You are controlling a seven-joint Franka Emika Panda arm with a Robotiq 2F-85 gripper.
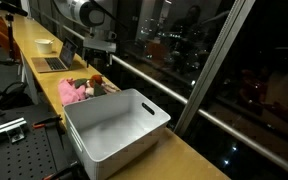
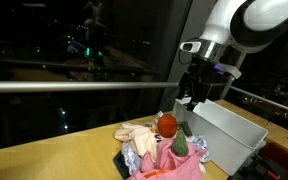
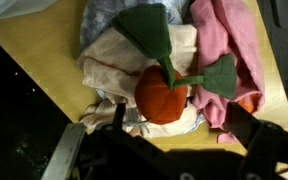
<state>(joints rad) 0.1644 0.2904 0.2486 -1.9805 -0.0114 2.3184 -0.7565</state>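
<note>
My gripper is open and above the orange ball (image 2: 167, 125) (image 3: 162, 95), which sits uncovered on top of the pile. It should go down next and close its fingers around the ball's round body.
An orange plush ball (image 3: 162, 95) with a green stem and leaf (image 3: 149, 30) lies on top of a pile of soft things: a beige cloth (image 3: 114, 60) and a pink cloth (image 3: 224, 40). In the wrist view my gripper (image 3: 182, 125) is open just above the pile, with a dark finger on either side below the ball and nothing between them. In both exterior views the gripper (image 1: 102, 50) (image 2: 191, 100) hangs a little above and behind the orange ball (image 2: 167, 125) and the pile (image 1: 79, 90), not touching them.
A white plastic bin (image 1: 114, 130) (image 2: 229, 135) stands right beside the pile on the wooden table (image 3: 44, 60). A laptop (image 1: 54, 62) and a white bowl (image 1: 44, 44) sit farther along the table. A dark window with a rail runs along the table's edge.
</note>
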